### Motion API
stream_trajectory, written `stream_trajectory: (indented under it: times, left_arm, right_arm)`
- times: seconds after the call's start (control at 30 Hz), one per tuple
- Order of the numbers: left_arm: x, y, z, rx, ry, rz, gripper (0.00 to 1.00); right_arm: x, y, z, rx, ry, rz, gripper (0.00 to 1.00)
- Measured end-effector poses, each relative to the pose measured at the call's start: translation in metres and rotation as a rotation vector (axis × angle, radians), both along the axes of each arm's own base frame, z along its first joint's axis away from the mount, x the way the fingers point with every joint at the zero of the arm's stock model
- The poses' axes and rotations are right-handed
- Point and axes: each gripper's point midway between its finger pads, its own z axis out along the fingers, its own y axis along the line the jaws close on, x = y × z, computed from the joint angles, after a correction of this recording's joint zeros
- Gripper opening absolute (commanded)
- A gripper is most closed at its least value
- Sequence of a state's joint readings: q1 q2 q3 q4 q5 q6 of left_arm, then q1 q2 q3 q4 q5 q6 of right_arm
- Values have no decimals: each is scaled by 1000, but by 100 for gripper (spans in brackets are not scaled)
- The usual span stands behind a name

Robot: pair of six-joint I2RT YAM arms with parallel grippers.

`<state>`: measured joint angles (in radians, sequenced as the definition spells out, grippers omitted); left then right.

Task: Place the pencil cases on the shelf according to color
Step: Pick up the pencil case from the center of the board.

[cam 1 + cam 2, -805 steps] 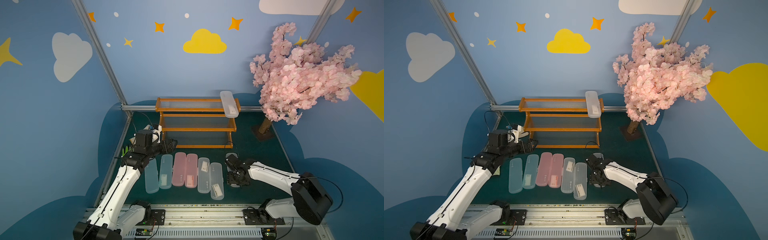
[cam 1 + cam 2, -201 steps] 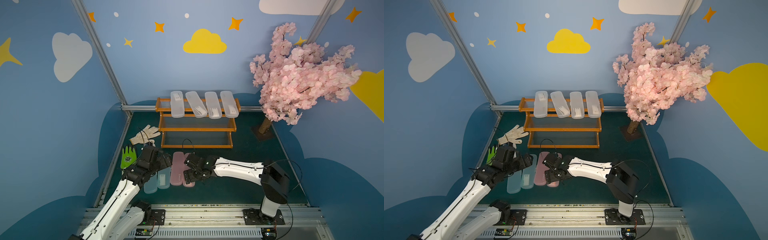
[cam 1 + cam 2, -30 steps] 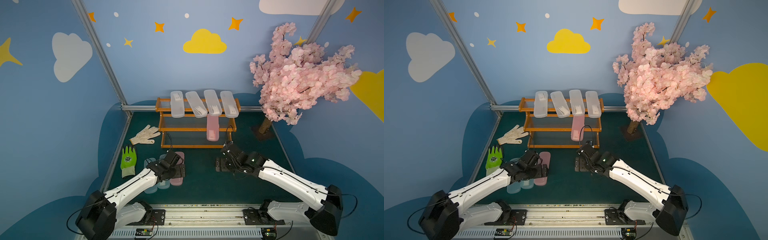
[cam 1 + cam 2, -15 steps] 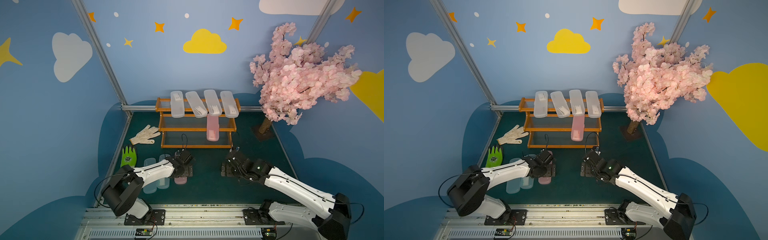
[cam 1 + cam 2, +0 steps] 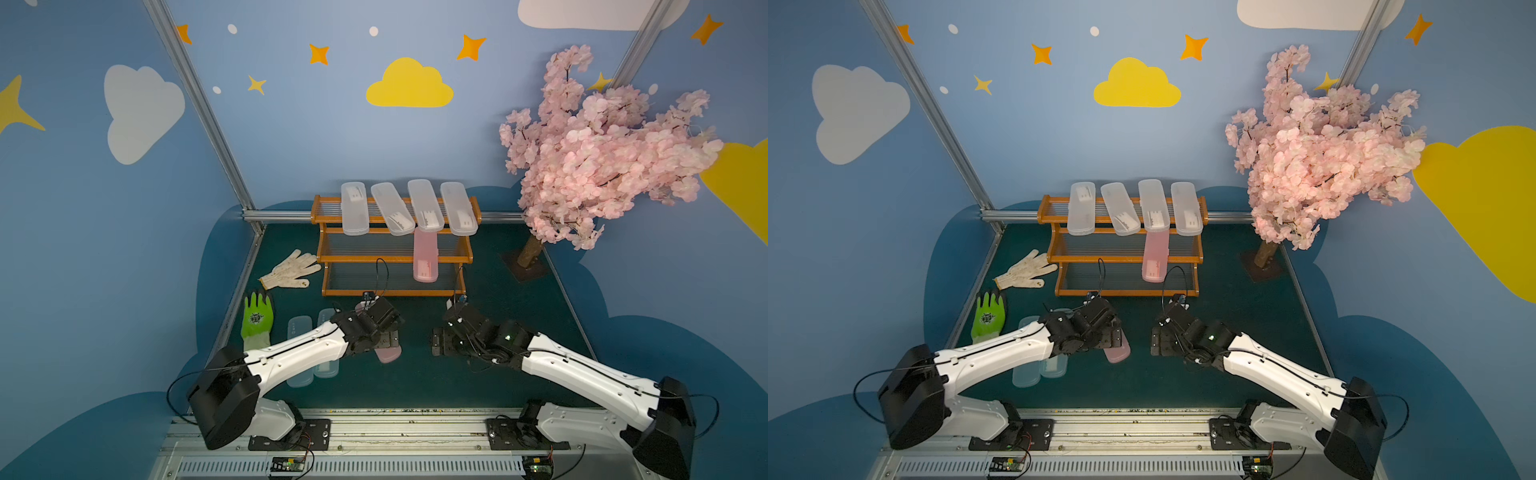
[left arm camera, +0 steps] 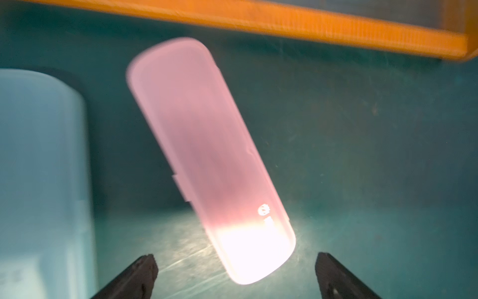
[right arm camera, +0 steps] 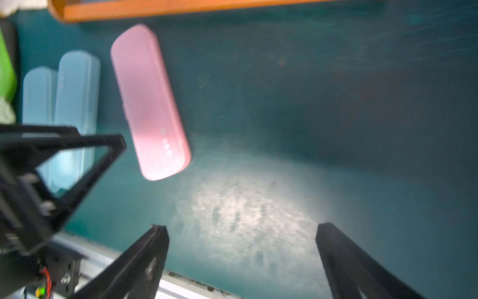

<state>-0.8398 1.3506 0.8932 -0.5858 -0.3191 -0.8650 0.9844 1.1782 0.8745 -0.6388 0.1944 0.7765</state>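
Note:
Next, my right gripper swings across toward the pink case on the floor and down, turning to straddle the case's near end (image 5: 389, 354) (image 7: 165, 160), as the case lies skewed.
The shelf (image 5: 365, 259) stands at the back with several clear-white pencil cases (image 5: 390, 208) across its top tier. One pink case (image 5: 425, 257) lies on the middle tier. A second pink case (image 5: 388, 355) (image 6: 207, 155) lies skewed on the green floor. My left gripper (image 5: 384, 338) (image 6: 236, 261) hovers open over it, its near end just between the fingertips (image 6: 144, 269) without touching. Two light blue cases (image 5: 300, 332) (image 7: 75, 103) lie to its left, partly under the left arm. My right gripper (image 5: 440, 345) (image 7: 243, 226) stands open and empty to the right of that case.
A white glove (image 5: 291, 271) and a green glove (image 5: 257, 318) lie by the left wall. A pink blossom tree (image 5: 602, 153) stands at the back right on a base (image 5: 525, 266). A metal rail (image 5: 374, 426) runs along the front edge.
My left gripper has moved right over the floor's pink case, whose near end has swung right. The right arm has drawn back from the shelf toward the front.

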Motion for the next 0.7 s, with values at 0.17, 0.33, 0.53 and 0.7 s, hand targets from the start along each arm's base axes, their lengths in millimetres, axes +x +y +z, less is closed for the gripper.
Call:
stream_trajectory:
  times: [0.17,0.33,0.53,0.7]
  left_arm:
    - [-5,58,18,2,-66,136,100]
    - [-13,100,35,-27,-134,237,100]
    - [-16,127,50,-34,-181,306,100]
    - [-20,139,46,-37,-183,339,100]
  right_arm:
    - [-11,43,-31,-23,55,137,95]
    - [-11,86,-57,-52,112,247,96]
    - [-8,122,-71,-79,125,309,96]
    - [-8,137,-81,-122,128,342,96]
